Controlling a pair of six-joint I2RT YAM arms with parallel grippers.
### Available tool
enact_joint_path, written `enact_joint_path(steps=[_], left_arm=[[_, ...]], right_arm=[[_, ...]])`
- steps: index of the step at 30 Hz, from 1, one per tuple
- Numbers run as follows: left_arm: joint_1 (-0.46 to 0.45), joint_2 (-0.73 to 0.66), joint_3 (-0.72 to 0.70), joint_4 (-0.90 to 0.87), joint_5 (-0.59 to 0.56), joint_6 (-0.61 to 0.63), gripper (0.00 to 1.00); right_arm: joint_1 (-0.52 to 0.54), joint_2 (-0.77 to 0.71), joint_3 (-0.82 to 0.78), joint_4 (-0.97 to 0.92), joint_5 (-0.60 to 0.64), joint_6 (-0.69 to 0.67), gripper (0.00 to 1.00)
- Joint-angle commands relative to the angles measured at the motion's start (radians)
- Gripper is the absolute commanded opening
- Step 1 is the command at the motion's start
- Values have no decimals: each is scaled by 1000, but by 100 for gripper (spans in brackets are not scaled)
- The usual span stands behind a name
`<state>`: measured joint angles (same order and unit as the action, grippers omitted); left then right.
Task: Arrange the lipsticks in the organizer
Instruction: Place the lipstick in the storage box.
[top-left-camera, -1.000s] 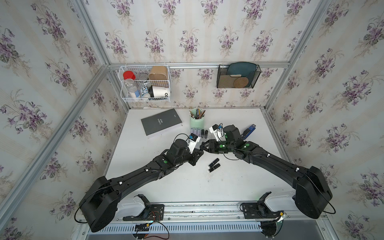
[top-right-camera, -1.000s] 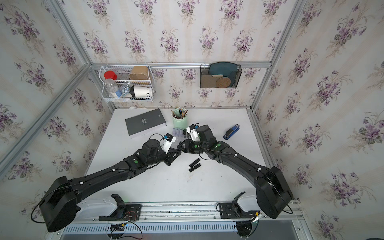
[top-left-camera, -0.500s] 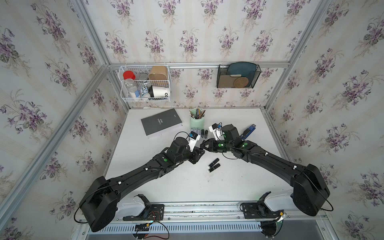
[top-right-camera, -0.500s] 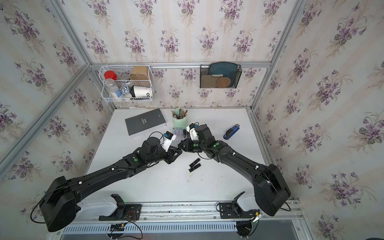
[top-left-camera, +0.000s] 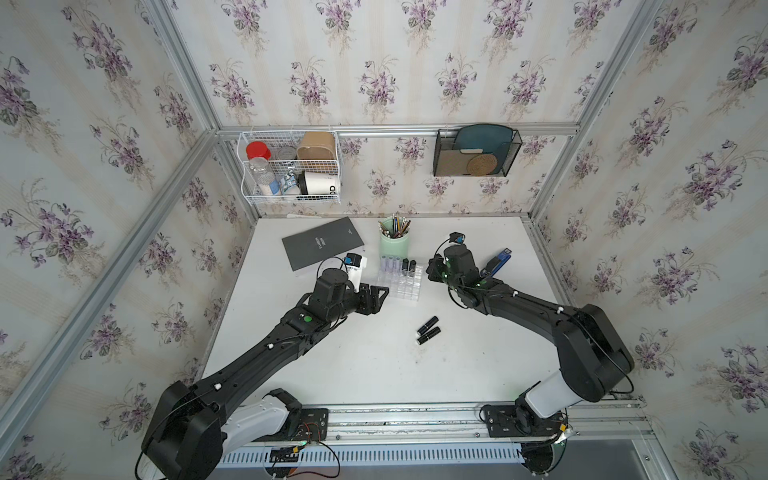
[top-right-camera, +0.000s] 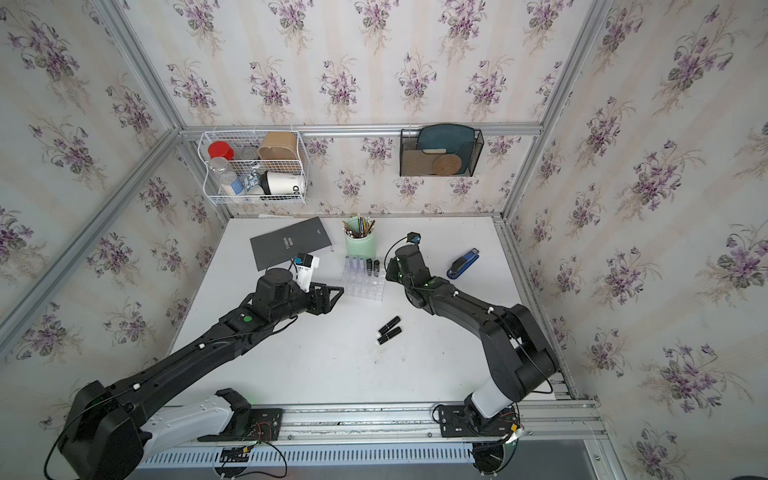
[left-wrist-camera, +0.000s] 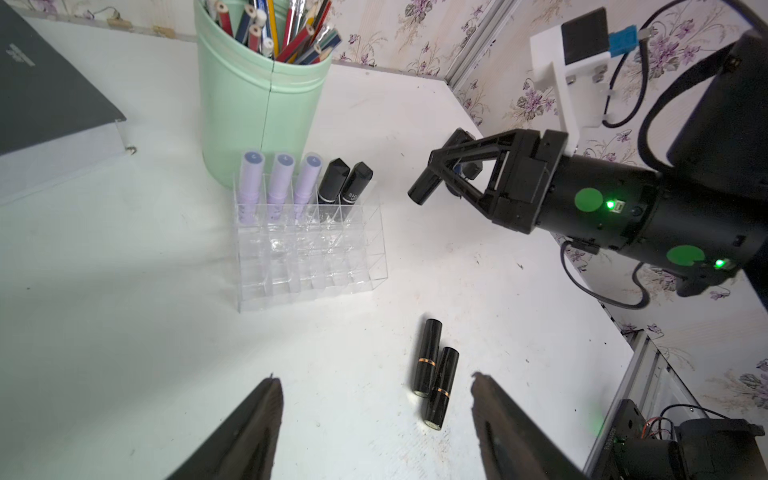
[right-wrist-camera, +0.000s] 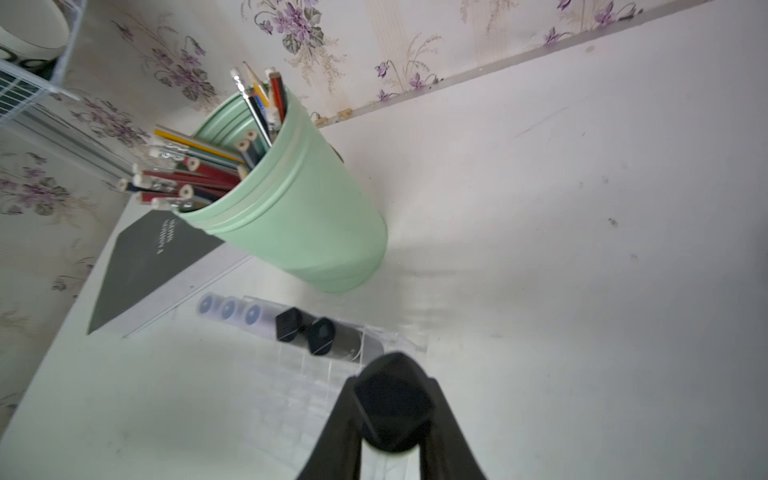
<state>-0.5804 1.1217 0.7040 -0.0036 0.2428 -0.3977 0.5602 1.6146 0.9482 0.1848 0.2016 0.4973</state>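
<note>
I will next bring the lipstick in my right gripper over the empty end slot of the back row (top-left-camera: 418, 269) (right-wrist-camera: 372, 346) and then lower it to let go, because black ones are standing beside that slot.
The clear organizer (top-left-camera: 409, 286) (top-right-camera: 370, 291) (left-wrist-camera: 311, 266) stands in front of the green cup. Three lilac lipsticks (left-wrist-camera: 280, 183) and two black ones (left-wrist-camera: 345, 183) stand in its back row. Two more black lipsticks (top-left-camera: 428, 330) (top-right-camera: 389, 330) (left-wrist-camera: 434, 374) lie side by side on the table. My right gripper (top-left-camera: 432, 270) (left-wrist-camera: 440, 166) (right-wrist-camera: 392, 386) hangs just right of the organizer, shut on a black lipstick (left-wrist-camera: 424, 189) (right-wrist-camera: 392, 409). My left gripper (top-left-camera: 380, 297) (top-right-camera: 334, 297) (left-wrist-camera: 374, 377) is open and empty at the organizer's left front corner, with the lying pair just ahead of its fingers.
A mint-green pencil cup (top-left-camera: 394, 245) (right-wrist-camera: 299, 224) stands right behind the organizer. A dark notebook (top-left-camera: 322, 243) lies at the back left, a blue stapler (top-left-camera: 496, 262) at the back right. A wire basket (top-left-camera: 291, 166) and a mesh holder (top-left-camera: 476, 151) hang on the back wall.
The two grippers met over the organizer's front. The right one shut on the black lipstick, the left one opened and let it go, and the two have drawn apart.
</note>
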Motion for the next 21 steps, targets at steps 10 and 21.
enact_joint_path(steps=[10, 21], left_arm=[[36, -27, -41, 50, 54, -24, 73], [41, -40, -43, 45, 62, -20, 73]], right_arm=[[13, 116, 42, 157, 2, -44, 12], [37, 151, 49, 157, 7, -42, 11]])
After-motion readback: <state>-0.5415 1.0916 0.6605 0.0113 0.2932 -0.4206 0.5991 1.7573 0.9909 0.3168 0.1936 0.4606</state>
